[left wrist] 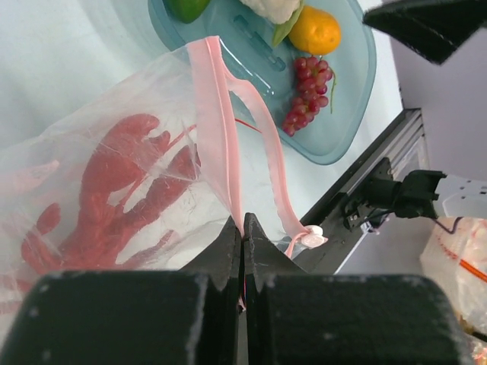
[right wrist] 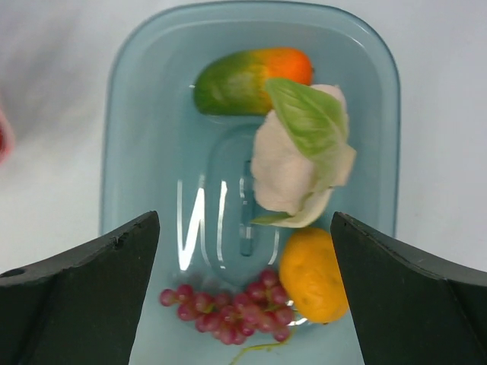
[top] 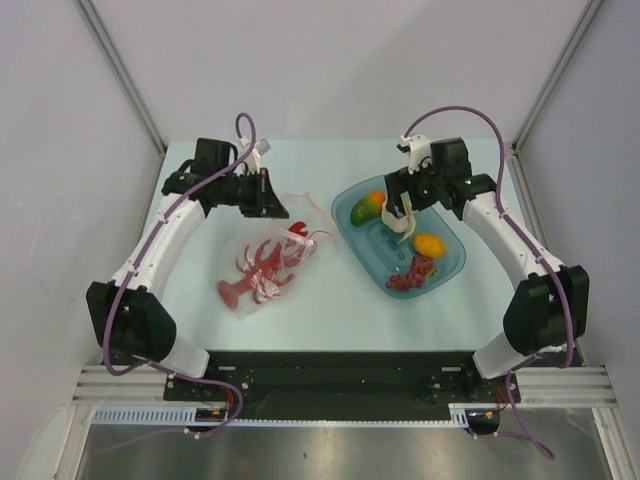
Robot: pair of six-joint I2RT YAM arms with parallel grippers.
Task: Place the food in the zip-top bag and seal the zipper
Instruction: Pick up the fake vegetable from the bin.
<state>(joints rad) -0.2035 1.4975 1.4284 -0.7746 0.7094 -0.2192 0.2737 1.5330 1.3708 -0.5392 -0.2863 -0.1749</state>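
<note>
The white cauliflower's leafy base lies in the blue bowl [right wrist: 114,152] beneath my right gripper's open fingers. They will next go down on both sides of it and close.
The zip-top bag [top: 262,262] lies on the table with the red lobster [top: 258,272] inside it. My left gripper [left wrist: 243,226] is shut on the bag's pink zipper [left wrist: 221,144] strip, holding the mouth up; the white slider [left wrist: 312,238] hangs just to its right. The lobster [left wrist: 114,190] shows through the plastic. My right gripper [right wrist: 245,220] hovers open over the blue bowl [right wrist: 114,152], with nothing between its fingers. In the bowl lie the white cauliflower [right wrist: 293,163], a green-orange piece [right wrist: 247,80], an orange fruit [right wrist: 313,275] and a dark red clump [right wrist: 228,308].
The blue bowl [top: 350,232] sits right of the bag, its near corner close to the bag's mouth. The left gripper [top: 278,203] and right gripper [top: 405,205] stand about a bowl's width apart. The table's near edge and arm bases [top: 340,365] lie below.
</note>
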